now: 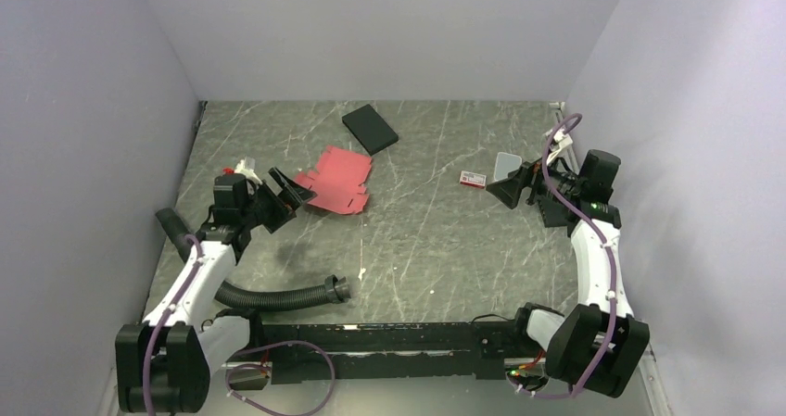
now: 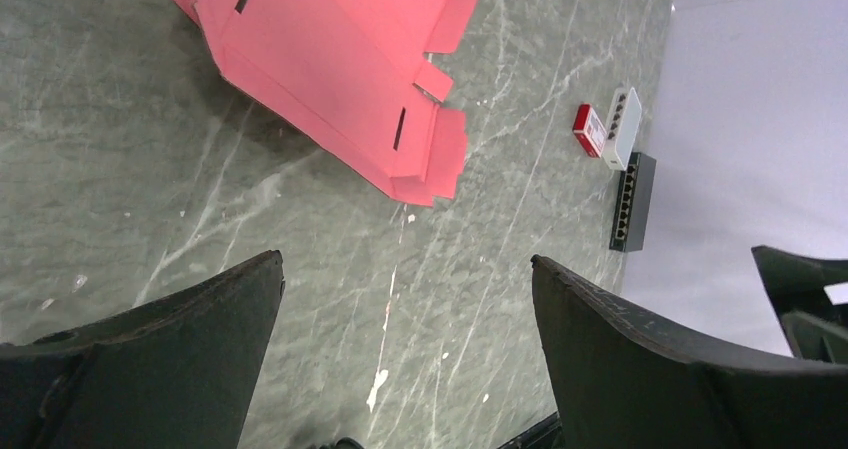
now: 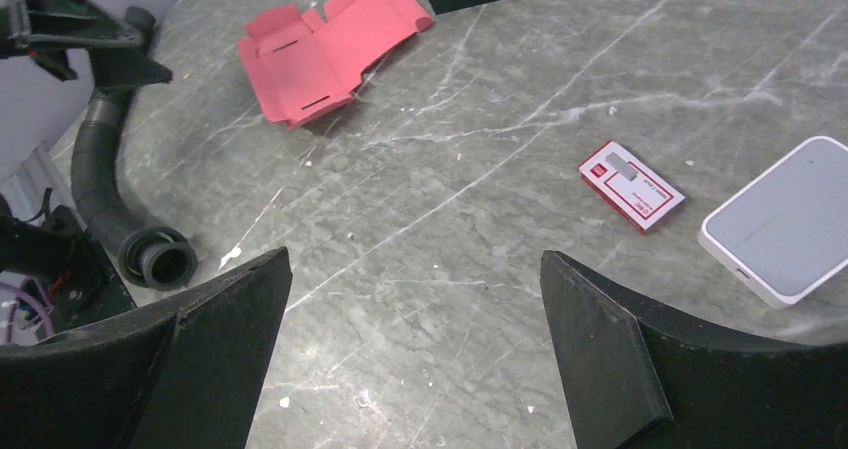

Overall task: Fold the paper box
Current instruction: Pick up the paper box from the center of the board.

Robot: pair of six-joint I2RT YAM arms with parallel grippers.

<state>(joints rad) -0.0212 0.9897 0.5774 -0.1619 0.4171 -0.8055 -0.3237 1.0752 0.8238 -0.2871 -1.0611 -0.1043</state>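
The sheet's near edge stands raised before my open fingers. The left gripper lowers and shifts toward the sheet next, onto that edge (image 1: pixel 326 208) (image 2: pixel 308 134) between the slots.
The paper box (image 1: pixel 335 180) is a pinkish-red die-cut sheet with slots and flaps, lying unfolded on the grey marbled table, left of centre. In the left wrist view the paper box (image 2: pixel 330 59) fills the upper left, beyond the fingertips. My left gripper (image 1: pixel 289 194) hangs just left of the sheet's near edge, open and apart from it; nothing sits in my left gripper (image 2: pixel 405 260). My right gripper (image 1: pixel 500 191) is at the right side of the table, far from the sheet, open over bare table. The right wrist view shows my right gripper (image 3: pixel 415 256) empty and the paper box (image 3: pixel 325 44) far off.
A black flat box (image 1: pixel 370 129) lies behind the sheet. A tiny red-and-white carton (image 1: pixel 472 179) and a white flat device (image 1: pixel 506 166) lie just beside my right gripper. A black corrugated hose (image 1: pixel 278 297) curves along the front left. Walls close three sides.
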